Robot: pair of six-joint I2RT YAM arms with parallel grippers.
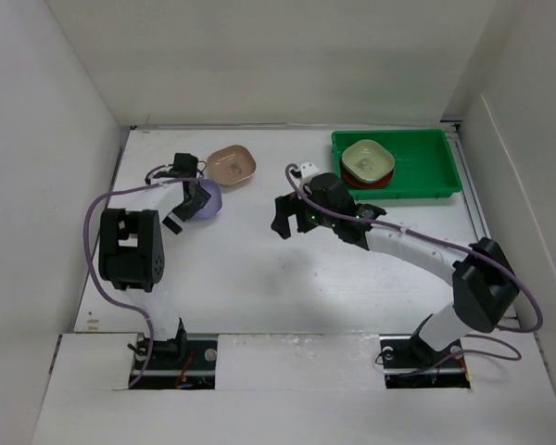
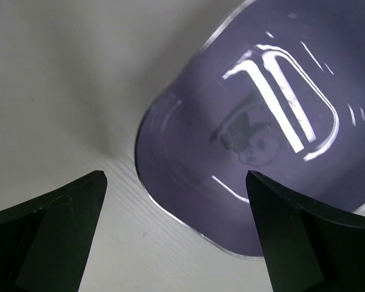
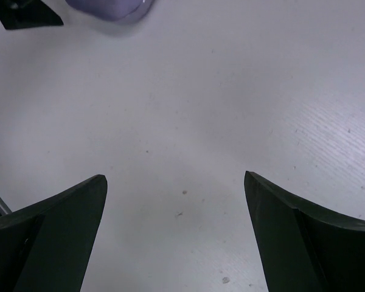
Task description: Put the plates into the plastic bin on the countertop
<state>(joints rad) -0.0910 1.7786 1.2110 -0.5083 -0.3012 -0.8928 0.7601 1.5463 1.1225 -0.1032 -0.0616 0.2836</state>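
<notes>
Next, my left gripper moves down over the near rim of the lilac plate below it, because its open fingers already stand astride that rim.
A lilac plate (image 1: 208,198) (image 2: 255,121) lies on the white countertop (image 1: 259,278) at the left. My left gripper (image 1: 179,215) (image 2: 176,176) hangs open just above its near edge, one finger over the rim and the other over bare surface. A tan-brown plate (image 1: 232,164) sits just behind the lilac one. The green plastic bin (image 1: 431,158) stands at the back right and holds a pale green plate (image 1: 367,159) stacked on a red plate (image 1: 382,180). My right gripper (image 1: 280,216) (image 3: 175,177) is open over bare countertop mid-table, holding nothing. The lilac plate (image 3: 109,7) shows at the top of its view.
White walls close in the countertop on the left, back and right. The right arm's forearm stretches from its base (image 1: 426,352) across the front of the bin. A left finger (image 3: 24,15) shows at the top left of the right wrist view.
</notes>
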